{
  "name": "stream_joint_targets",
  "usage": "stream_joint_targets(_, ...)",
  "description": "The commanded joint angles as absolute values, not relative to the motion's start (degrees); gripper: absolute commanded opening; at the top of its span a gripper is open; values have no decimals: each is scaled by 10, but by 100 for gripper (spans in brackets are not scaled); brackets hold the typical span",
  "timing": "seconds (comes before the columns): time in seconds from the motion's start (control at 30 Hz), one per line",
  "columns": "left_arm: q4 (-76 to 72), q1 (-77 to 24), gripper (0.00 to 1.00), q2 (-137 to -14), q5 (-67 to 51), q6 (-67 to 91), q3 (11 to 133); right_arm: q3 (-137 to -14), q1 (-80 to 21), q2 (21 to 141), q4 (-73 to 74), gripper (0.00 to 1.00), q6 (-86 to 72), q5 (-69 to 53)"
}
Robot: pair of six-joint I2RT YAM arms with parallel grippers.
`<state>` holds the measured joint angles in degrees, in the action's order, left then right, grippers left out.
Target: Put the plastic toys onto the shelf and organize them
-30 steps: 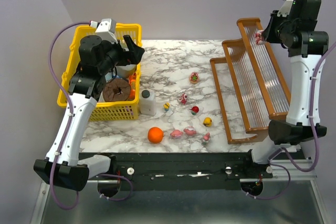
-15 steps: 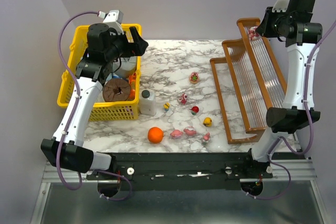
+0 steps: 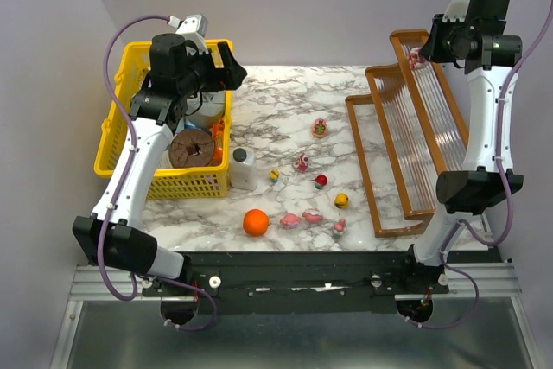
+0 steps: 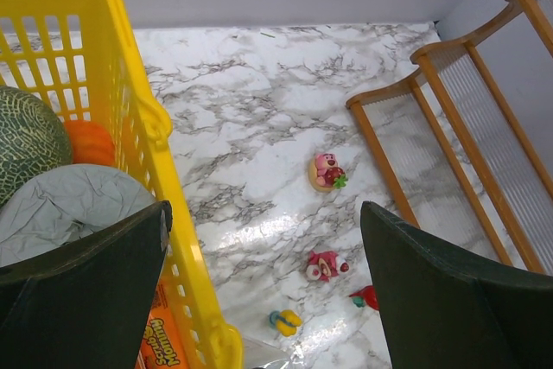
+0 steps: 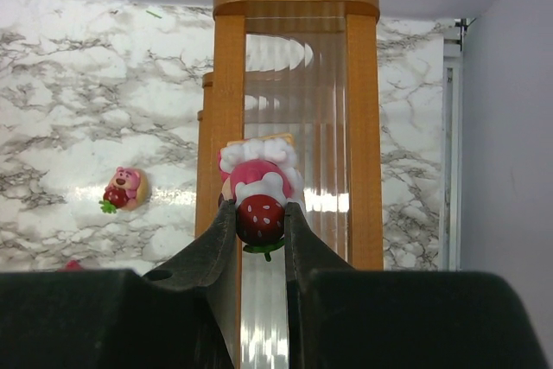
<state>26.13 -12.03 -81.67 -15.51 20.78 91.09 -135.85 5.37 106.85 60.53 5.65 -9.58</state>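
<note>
My right gripper shifts outward and away from the top level's bar nearest the loose toys next, over the clear panel (image 3: 427, 66) (image 5: 299, 164), as the strawberry toy overlaps that bar.
My right gripper (image 5: 260, 218) is shut on a pink and white strawberry toy (image 5: 259, 196) and holds it over the top tier of the brown wooden shelf (image 5: 226, 110), at its far end (image 3: 418, 58). The shelf (image 3: 397, 162) stands on the right of the table. Several small pink, red and yellow toys (image 3: 320, 181) lie on the marble between the orange ball and the shelf. In the left wrist view I see a pink toy on a disc (image 4: 327, 171), another pink one (image 4: 326, 265) and a yellow one (image 4: 286, 321). My left gripper (image 4: 263, 300) is open and empty, raised over the basket's right rim (image 3: 226, 75).
A yellow basket (image 3: 121, 140) at the left holds a melon, a grey bowl, a brown disc and an orange pack. A white bottle with a dark cap (image 3: 242, 168) stands by its right corner. An orange ball (image 3: 255, 222) lies near the front edge.
My right gripper has come down slightly and moved back along the top tier with the toy. My left arm has come down and turned a little to the right over the basket.
</note>
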Motion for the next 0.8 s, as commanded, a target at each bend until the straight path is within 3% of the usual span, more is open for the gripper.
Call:
stream_joint_targets(0.0, 268, -122, 99, -820, -169, 200, 928, -1382, 56, 1082, 583, 1, 62, -76)
stream_joint_targets(0.47, 275, -122, 99, -820, -159, 199, 933, -1383, 57, 1110, 569, 15, 47, -38)
stream_joint_targets(0.77, 278, -122, 99, -816, -151, 199, 933, -1385, 56, 1113, 561, 41, 40, -47)
